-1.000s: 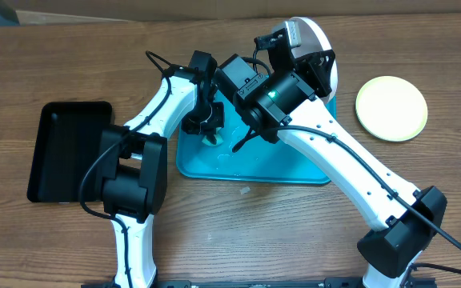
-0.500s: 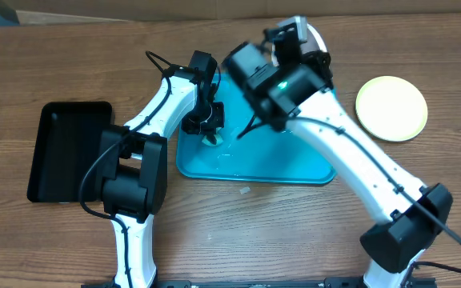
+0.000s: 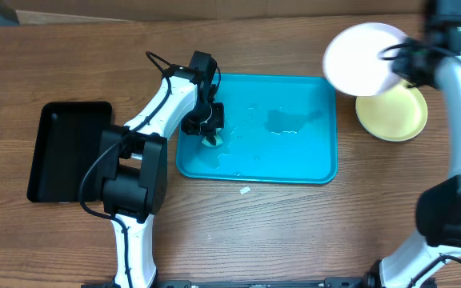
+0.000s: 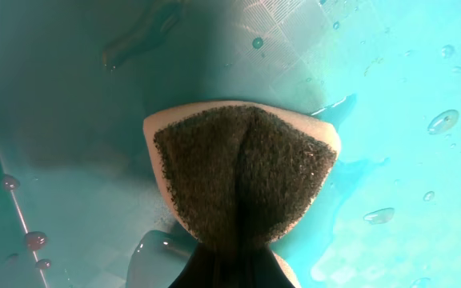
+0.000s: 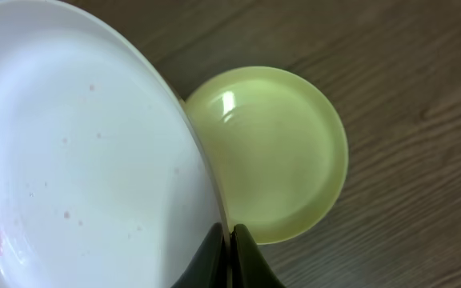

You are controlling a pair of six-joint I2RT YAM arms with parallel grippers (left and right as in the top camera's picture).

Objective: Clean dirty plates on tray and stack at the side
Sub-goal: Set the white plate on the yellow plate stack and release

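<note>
The white plate hangs off-center toward the tray. My right gripper needs to move back and to the right in the overhead view next, then down over the yellow-green plate [image 3: 392, 110] [image 5: 266, 155].
The turquoise tray [image 3: 294, 156] lies mid-table, wet and with no plate on it. My right gripper [image 3: 400, 70] is shut on the rim of a white plate [image 3: 362, 58] and holds it tilted in the air above the pale yellow-green plate [image 3: 397, 116], which lies on the wood right of the tray. In the right wrist view the white plate [image 5: 78, 160] shows faint pink specks, my fingers [image 5: 229, 240] pinch its edge and the yellow-green plate [image 5: 274, 152] lies below. My left gripper [image 3: 208, 128] is shut on a sponge [image 4: 242, 172] pressed on the tray's left part [image 4: 70, 96]. The third plate is out of view.
A black tray [image 3: 66, 148] sits at the left of the table. A small white scrap [image 3: 245, 190] lies on the wood in front of the turquoise tray. Water drops and a puddle [image 3: 282, 120] cover the tray floor.
My right arm has swung from over the tray to the right, carrying the white plate to above the yellow-green plate. The left arm and sponge have not moved.
</note>
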